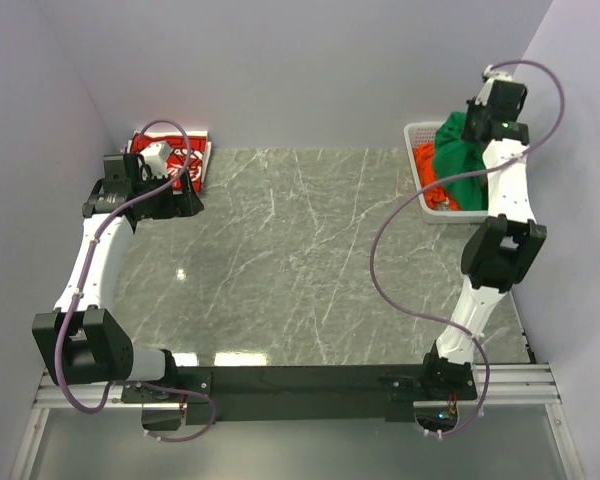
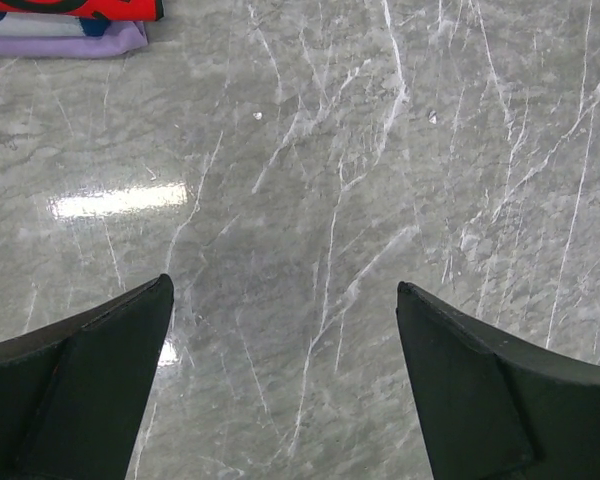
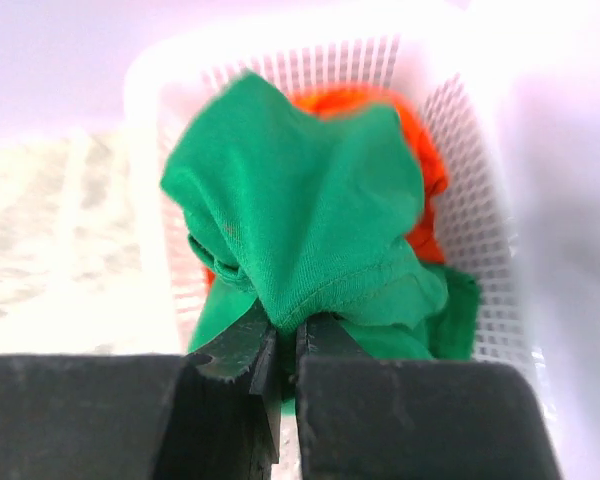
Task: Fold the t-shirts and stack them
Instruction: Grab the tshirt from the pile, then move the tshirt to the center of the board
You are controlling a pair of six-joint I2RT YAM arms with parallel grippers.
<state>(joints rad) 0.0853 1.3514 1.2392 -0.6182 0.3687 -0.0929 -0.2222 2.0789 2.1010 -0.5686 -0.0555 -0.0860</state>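
Note:
I will lift the bright green t-shirt above the basket with my right gripper and swing it over that marble.
My right gripper (image 3: 288, 335) is shut on the bright green t-shirt (image 3: 295, 210) and holds a bunch of it up above the white mesh basket (image 3: 460, 130). The green shirt (image 1: 458, 155) hangs over the basket (image 1: 416, 135) at the far right. The orange t-shirt (image 3: 420, 150) lies in the basket under it, and shows in the top view (image 1: 437, 190). The red t-shirt with white print (image 1: 188, 165) lies folded at the far left corner, its edge showing in the left wrist view (image 2: 70, 8). My left gripper (image 2: 285, 295) is open and empty over bare marble beside the red shirt.
A folded lilac cloth (image 2: 65, 42) lies under the red shirt. The grey marble tabletop (image 1: 300, 260) spreads between the arms. Walls close in on the left, back and right. The basket stands against the right wall.

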